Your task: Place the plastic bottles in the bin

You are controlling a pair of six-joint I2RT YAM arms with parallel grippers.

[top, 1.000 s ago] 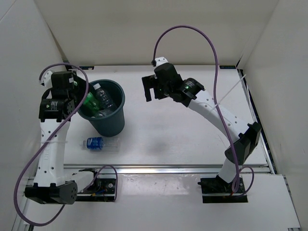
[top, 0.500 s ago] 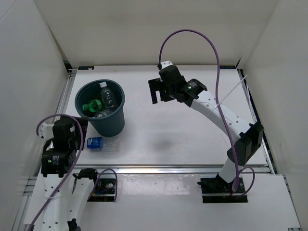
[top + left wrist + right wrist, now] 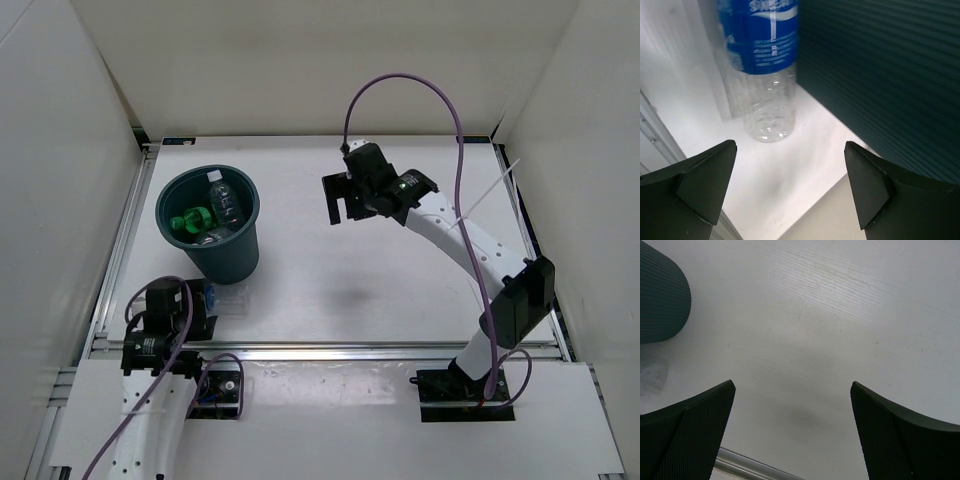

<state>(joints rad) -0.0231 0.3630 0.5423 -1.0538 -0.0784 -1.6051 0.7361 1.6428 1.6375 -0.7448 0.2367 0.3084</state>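
The bottle's clear section (image 3: 224, 299) (image 3: 767, 90) beside the blue label lies below the left gripper, alongside the side of the bin, so the gripper should lower its open fingers onto it.
The dark teal bin (image 3: 245, 225) stands at the left of the table. In it lie a bright green bottle (image 3: 186, 222) and a clear bottle with a white cap (image 3: 222, 200). A clear bottle with a blue label (image 3: 762, 65) lies on the table just in front of the bin; in the top view (image 3: 228, 298) my left arm partly hides it. My left gripper (image 3: 790, 150) is open and empty, low over the table, just short of this bottle's base, with the bin wall (image 3: 890, 75) on its right. It also shows in the top view (image 3: 200, 305). My right gripper (image 3: 338, 200) is open and empty above the table's middle (image 3: 792, 385).
White walls enclose the table at the left, back and right. A metal rail (image 3: 350, 350) runs along the front edge. The right wrist view shows the bin's side (image 3: 660, 295) and the clear bottle's end (image 3: 651, 375) at its far left.
My left arm has swung from the bin's rim down to the front left, low beside the blue-labelled bottle. The green bottle now lies in the bin. My right gripper has drifted rightward.
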